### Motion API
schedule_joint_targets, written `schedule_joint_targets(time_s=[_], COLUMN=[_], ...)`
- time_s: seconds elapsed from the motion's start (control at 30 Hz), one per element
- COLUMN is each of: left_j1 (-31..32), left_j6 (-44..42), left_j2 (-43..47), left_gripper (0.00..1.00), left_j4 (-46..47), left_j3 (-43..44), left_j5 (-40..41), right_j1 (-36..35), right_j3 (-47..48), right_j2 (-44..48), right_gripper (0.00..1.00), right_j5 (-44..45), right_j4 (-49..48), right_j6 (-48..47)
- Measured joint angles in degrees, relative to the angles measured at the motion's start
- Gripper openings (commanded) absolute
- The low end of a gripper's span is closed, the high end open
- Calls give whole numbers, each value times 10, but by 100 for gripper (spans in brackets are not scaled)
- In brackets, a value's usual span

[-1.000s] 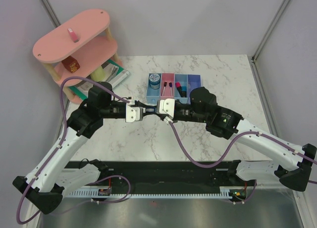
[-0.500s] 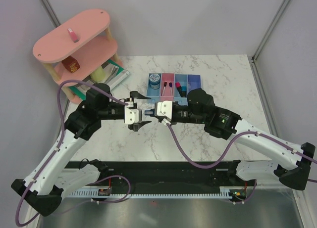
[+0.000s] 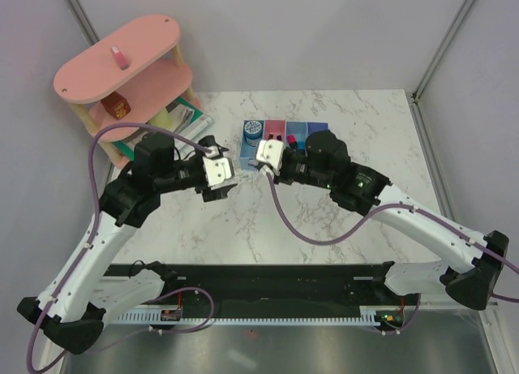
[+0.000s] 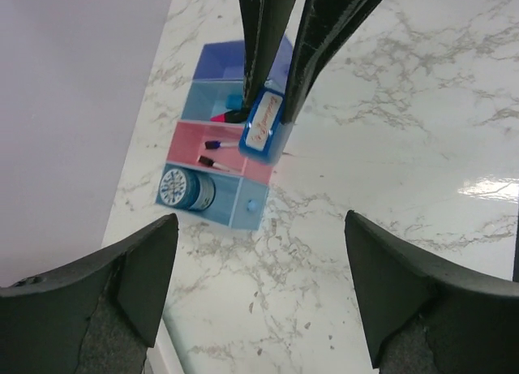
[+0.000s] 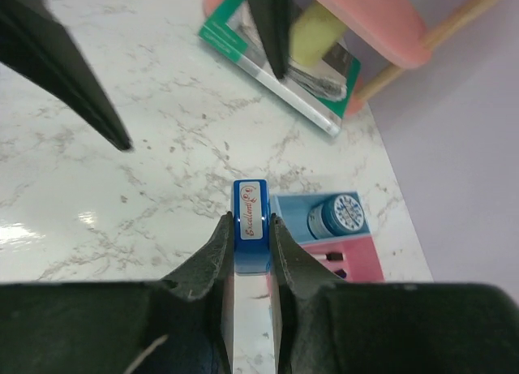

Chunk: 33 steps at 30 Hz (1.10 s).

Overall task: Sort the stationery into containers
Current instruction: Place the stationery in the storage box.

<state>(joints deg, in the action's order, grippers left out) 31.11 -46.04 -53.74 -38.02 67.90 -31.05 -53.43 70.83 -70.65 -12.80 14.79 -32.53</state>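
Observation:
My right gripper crosses over, lowers and releases the eraser next, since outward of it and to its right in the top view is the empty dark blue bin.
My right gripper is shut on a blue eraser with a white label, held above the marble just in front of the containers. In the left wrist view the eraser hangs over the pink and blue bins. A round teal-blue pot stands in the light blue bin. Two markers lie in the pink bin, and a pink-capped one lies in the blue bin. My left gripper is open and empty, left of the eraser and back from the bins.
A pink oval tiered shelf stands at the back left with a small pink object on top and an orange object on the lower tier. A green-edged book lies beside it. Grey walls close the back and sides.
The left gripper opened, released the blue eraser and drew back to the left. The right gripper kept the eraser and carried it toward the bins.

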Motion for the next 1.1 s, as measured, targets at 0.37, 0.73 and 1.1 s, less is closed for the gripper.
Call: schedule_joint_targets(time_s=[0.37,0.73,1.1], left_j1=[-158,-273,-282], left_j6=[100,146,173], left_j2=[-146,-307,-341], left_gripper=[77,74,73], left_j4=[-42,-113,-129], left_j3=[214,450,524], left_j5=[123,163,175], right_j1=[251,421,436], right_j3=[75,96,-13], right_j2=[-107,-187,-246], right_gripper=[3,1,1], right_j5=[-5,-94,-127], right_j4=[-1,-9,-123], right_j6=[89,159,198])
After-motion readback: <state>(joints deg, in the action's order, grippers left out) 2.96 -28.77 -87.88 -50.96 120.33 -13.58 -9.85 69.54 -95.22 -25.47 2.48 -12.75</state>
